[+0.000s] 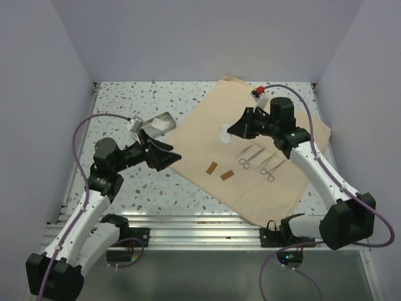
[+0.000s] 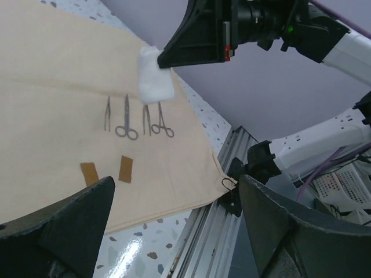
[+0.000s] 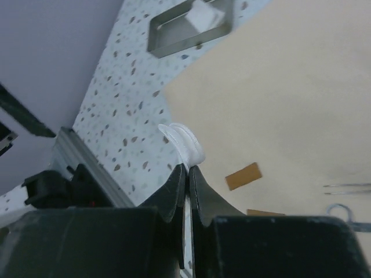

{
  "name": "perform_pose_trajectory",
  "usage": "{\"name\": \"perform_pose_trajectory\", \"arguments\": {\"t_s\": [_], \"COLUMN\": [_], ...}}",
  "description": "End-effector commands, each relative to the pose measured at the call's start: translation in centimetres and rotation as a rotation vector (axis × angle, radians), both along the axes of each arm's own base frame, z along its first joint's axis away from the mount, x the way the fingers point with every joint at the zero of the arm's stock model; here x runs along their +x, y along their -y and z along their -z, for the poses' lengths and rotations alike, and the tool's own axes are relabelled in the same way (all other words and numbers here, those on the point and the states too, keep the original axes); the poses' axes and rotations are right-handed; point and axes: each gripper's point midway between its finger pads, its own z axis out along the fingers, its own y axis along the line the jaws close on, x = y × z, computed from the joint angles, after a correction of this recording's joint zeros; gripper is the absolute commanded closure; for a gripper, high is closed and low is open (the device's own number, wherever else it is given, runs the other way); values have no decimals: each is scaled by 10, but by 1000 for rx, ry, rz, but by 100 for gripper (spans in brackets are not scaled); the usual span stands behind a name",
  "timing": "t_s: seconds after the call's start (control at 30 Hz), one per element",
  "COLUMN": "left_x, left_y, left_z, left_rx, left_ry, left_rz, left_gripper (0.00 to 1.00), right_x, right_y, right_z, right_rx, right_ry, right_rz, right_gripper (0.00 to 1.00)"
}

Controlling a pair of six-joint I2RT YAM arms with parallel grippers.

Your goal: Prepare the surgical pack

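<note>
The gauze pad lies right of my left gripper in the top view. The gauze pad's loose end, which my right gripper leaves bare, gets my left gripper next, moving that way onto it.
The surgical pack's tan cloth sheet (image 1: 250, 144) lies flat and open on the table. Several silver instruments (image 1: 257, 160) and two brown strips (image 1: 219, 172) lie on it. My right gripper (image 1: 233, 130) is shut on a white gauze pad (image 3: 184, 145) and holds it high above the sheet; the pad also shows in the left wrist view (image 2: 153, 75). My left gripper (image 1: 169, 157) is open and empty by the sheet's left edge, its fingers (image 2: 64, 231) wide apart. The steel tray (image 1: 170, 118) stands off the sheet to the left, with a white pad in it.
The tray also shows in the right wrist view (image 3: 174, 40). A metal rail (image 1: 200, 226) runs along the table's near edge. Grey walls enclose the table on three sides. The sheet's near corner overhangs the rail.
</note>
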Motion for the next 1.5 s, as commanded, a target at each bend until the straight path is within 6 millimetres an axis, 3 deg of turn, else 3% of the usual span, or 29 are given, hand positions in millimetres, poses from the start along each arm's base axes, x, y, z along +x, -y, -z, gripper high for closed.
{"name": "perform_pose_trajectory", "arguments": {"t_s": [0.0, 0.07, 0.23, 0.4, 0.53, 0.73, 0.93, 1.23, 1.47], "left_x": [-28, -38, -63, -67, -71, -57, -57, -69, -70], "left_y": [7, 9, 24, 44, 59, 73, 81, 84, 88], "left_z": [-26, -22, -36, -35, -31, -20, -23, -24, -18], "left_rx": [-67, -91, -154, -150, -155, -114, -141, -174, -168], "left_ry": [149, 145, 228, 232, 216, 183, 178, 172, 126], "left_rz": [113, 153, 244, 272, 296, 285, 332, 422, 455], "left_gripper": [8, 7, 6, 6, 6, 6, 9, 22, 34], "right_x": [-61, -92, -133, -161, -171, -181, -182, -177, -177], "right_y": [-34, -46, -62, -72, -76, -80, -85, -89, -90], "right_z": [-24, -38, -52, -67, -69, -66, -62, -54, -59], "right_rx": [124, 178, 248, 313, 322, 321, 305, 279, 282], "right_ry": [7, 4, -54, -60, -70, -86, -95, -100, -85], "right_rz": [-237, -325, -438, -517, -544, -576, -604, -613, -618], "right_gripper": [100, 100, 100, 100, 100, 100, 100, 100, 100]}}
